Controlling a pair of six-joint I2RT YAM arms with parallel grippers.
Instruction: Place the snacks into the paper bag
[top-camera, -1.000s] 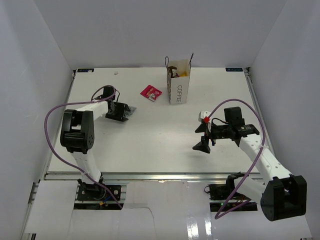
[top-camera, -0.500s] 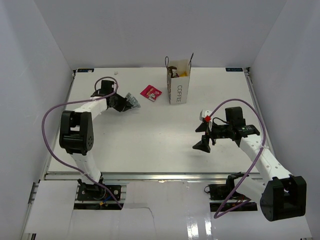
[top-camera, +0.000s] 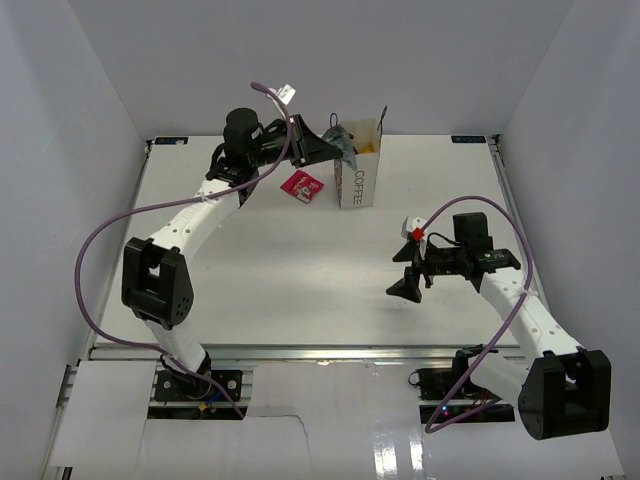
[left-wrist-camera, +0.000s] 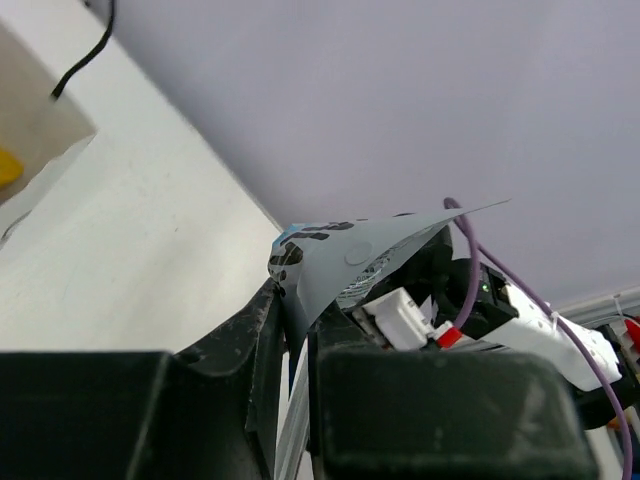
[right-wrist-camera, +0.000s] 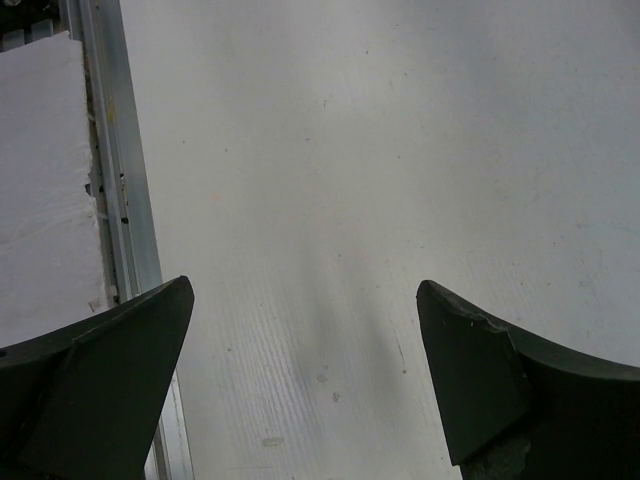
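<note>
The silver-grey packet hangs at the bag's rim, so my left gripper will move outward over the bag's opening, to the gripper's right in the top view, and release.
The white paper bag marked "COFFEE" stands upright at the back middle of the table, with a yellow packet showing inside its mouth. My left gripper is raised at the bag's upper left edge, shut on the silver-grey packet. In the left wrist view the packet sticks up from between the closed fingers, and a corner of the bag shows at upper left. A pink-red packet lies on the table left of the bag. My right gripper is open and empty above bare table at the right.
White walls enclose the table on three sides. A metal rail runs along the table's near edge in the right wrist view. The left arm's purple cable loops out over the left side of the table.
My left gripper has lifted the silver-grey packet from the left of the table and carried it up and right to the bag's mouth. The right arm has barely moved.
</note>
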